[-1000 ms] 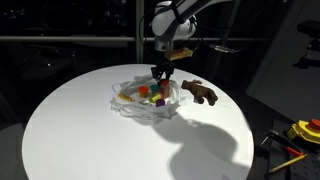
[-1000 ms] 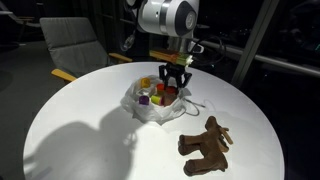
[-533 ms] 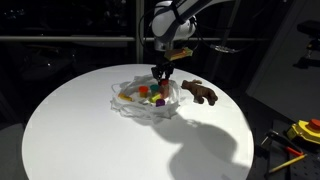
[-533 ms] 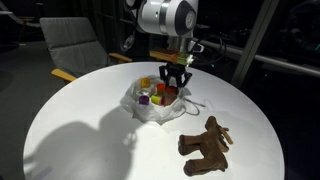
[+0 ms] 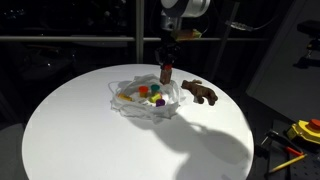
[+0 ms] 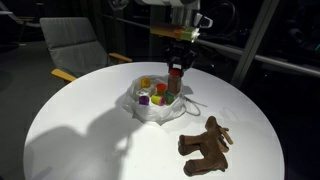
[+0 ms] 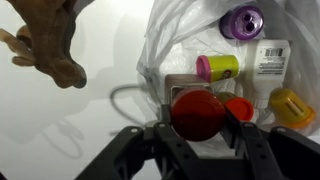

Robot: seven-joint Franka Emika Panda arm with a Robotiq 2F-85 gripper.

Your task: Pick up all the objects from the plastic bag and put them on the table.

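Note:
The gripper will next move past the bag's edge toward the brown toy animal and then down to the white table, because open tabletop shows between bag and animal (image 5: 187, 98) (image 7: 112, 66).
My gripper (image 7: 200, 126) is shut on the red-capped bottle (image 7: 197, 113), which hangs upright above the plastic bag (image 7: 185, 35). In both exterior views the bottle (image 5: 166, 74) (image 6: 176, 81)'s lower end still overlaps the bag (image 5: 128, 104) (image 6: 150, 112), under the gripper (image 5: 167, 62) (image 6: 177, 67). Inside the bag lie a round purple piece (image 7: 243, 22), a white bottle (image 7: 270, 60), a yellow tub (image 7: 290, 108), an orange piece (image 7: 240, 108) and a pink and yellow piece (image 7: 217, 68). The brown toy animal (image 5: 201, 93) (image 6: 205, 146) (image 7: 45, 35) lies on the white table (image 5: 90, 140) (image 6: 70, 130) beside the bag.
A grey chair (image 6: 75, 45) stands behind the table. Yellow tools (image 5: 300, 135) lie off the table's edge. A thin loop of cord or bag edge (image 7: 122, 95) rests on the tabletop by the bag.
The jaws have closed on the red-capped bottle inside the bag, and the arm has risen, lifting the bottle out above the bag.

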